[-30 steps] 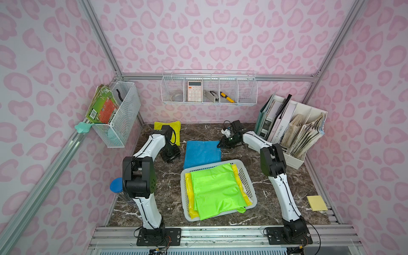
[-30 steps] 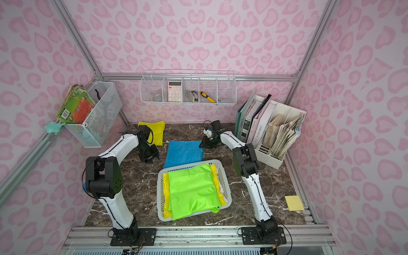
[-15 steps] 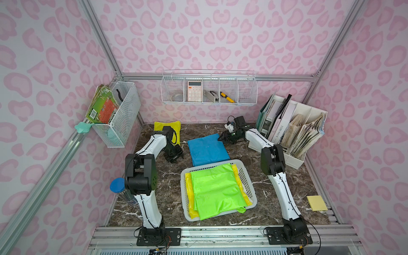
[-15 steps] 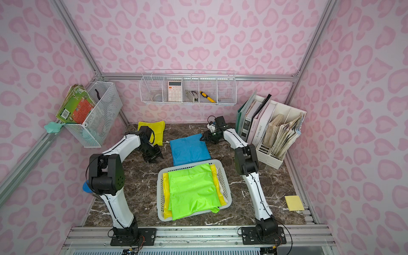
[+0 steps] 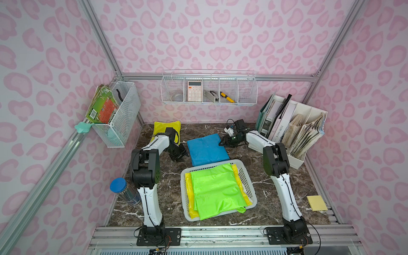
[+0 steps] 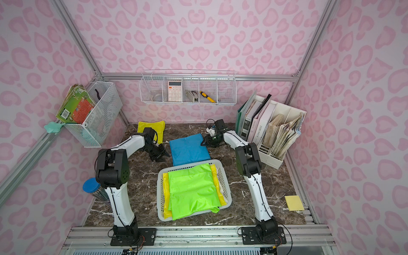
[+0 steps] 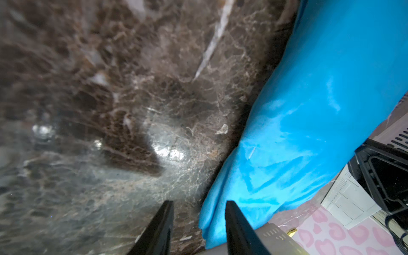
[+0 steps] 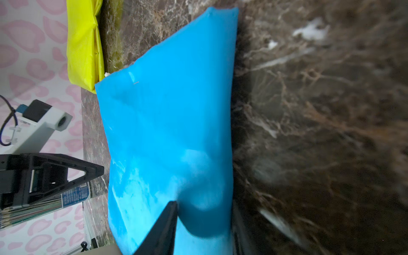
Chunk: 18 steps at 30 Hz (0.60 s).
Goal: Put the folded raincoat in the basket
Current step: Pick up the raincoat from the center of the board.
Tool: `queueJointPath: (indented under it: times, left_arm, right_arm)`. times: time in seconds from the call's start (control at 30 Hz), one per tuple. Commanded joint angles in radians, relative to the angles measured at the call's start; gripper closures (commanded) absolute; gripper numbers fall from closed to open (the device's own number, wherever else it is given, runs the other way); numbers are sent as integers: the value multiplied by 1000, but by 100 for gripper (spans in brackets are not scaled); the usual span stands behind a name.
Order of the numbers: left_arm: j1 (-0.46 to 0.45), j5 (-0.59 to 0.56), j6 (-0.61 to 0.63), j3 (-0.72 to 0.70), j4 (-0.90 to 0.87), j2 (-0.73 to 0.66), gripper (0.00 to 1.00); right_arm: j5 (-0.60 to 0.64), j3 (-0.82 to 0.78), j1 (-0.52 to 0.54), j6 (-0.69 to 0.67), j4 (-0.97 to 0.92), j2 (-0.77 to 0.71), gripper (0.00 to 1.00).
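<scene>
I will next move my left gripper's fingers outward and around the blue raincoat. They span only its near corner, and the blue raincoat's mid edge (image 5: 189,152) (image 7: 238,158) is further outward.
A folded blue raincoat (image 5: 207,150) (image 6: 188,150) lies on the marble table just behind the white perforated basket (image 5: 250,185) (image 6: 227,189). The basket holds a green raincoat (image 5: 216,189) on top of a yellow one. My left gripper (image 5: 184,154) (image 7: 198,202) is open, low beside the blue raincoat's left edge; the near corner of the blue raincoat (image 7: 320,110) reaches between its fingers. My right gripper (image 5: 221,144) (image 8: 205,203) is at the far right corner. One of its fingers is over the blue raincoat (image 8: 172,121) and one is at its edge, with bulging fabric between them.
Another folded yellow raincoat (image 5: 163,128) lies at the back left, behind my left arm. A white file organiser (image 5: 295,132) stands at the back right. A blue-lidded pencil tub (image 5: 118,184) is front left and a yellow sticky pad (image 5: 316,203) front right. Wire baskets hang on the walls.
The blue raincoat has slid and turned a little toward the back right. My right gripper drew back, then returned to its corner. My left gripper moved closer to its left edge.
</scene>
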Motion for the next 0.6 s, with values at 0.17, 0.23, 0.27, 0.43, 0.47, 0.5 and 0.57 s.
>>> queueJointPath:
  times: [0.17,0.23,0.27,0.43,0.47,0.5,0.57]
  left_arm:
    - [3,11,-8,-37,52,-16,56]
    - [7,12,-16,-63,86,-38,55]
    - [7,22,-21,-67,105,-46,54]
    - [9,107,-38,-67,182,-25,53]
    - [9,117,-44,-67,203,-23,53]
    - [8,129,-50,-67,222,-19,52]
    - [7,153,-59,-67,249,0,52]
  right_arm:
    - [40,81,8,6,-72,58,98]
    - [49,66,0,16,-52,41,100]
    - [49,53,-3,19,-37,30,100]
    - [46,39,-10,11,-33,26,100]
    - [46,36,-10,9,-36,29,100]
    - [46,31,-12,9,-36,31,100]
    - [46,17,-11,9,-30,31,100]
